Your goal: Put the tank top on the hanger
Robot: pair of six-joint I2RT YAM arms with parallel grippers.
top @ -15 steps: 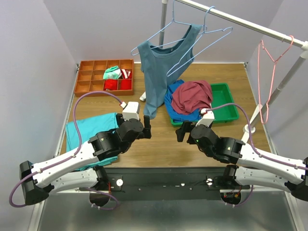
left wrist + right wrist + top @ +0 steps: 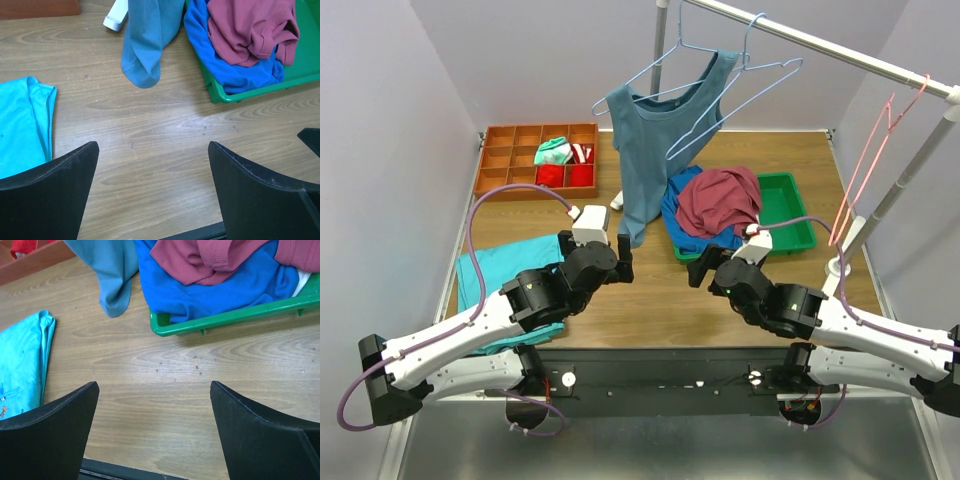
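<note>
The robot's right gripper will next move outward over the tray (image 2: 792, 212) and down onto the maroon tank top's near folded edge (image 2: 708, 228), because that edge of the tank top lies exposed on top of the blue garment.
The maroon tank top (image 2: 720, 200) lies crumpled on a bright blue garment in a green tray (image 2: 792, 212); it also shows in the left wrist view (image 2: 250, 30) and the right wrist view (image 2: 200, 260). The bare light-blue wire hanger (image 2: 752, 88) hangs on the rail, beside its twin wearing a slate-blue top (image 2: 650, 140). My left gripper (image 2: 596, 256) (image 2: 152, 190) is open and empty above bare wood, left of the tray. My right gripper (image 2: 725, 265) (image 2: 154, 430) is open and empty, just in front of the tray.
A pink wire hanger (image 2: 865, 165) hangs tilted at the rail's right end (image 2: 920, 80). A turquoise garment (image 2: 505, 272) lies at the left. An orange compartment box (image 2: 510, 165) stands at the back left. The rail's slanted post (image 2: 905, 185) stands at the right.
The pink hanger has swung, its lower end now out to the left. Both grippers have risen slightly.
</note>
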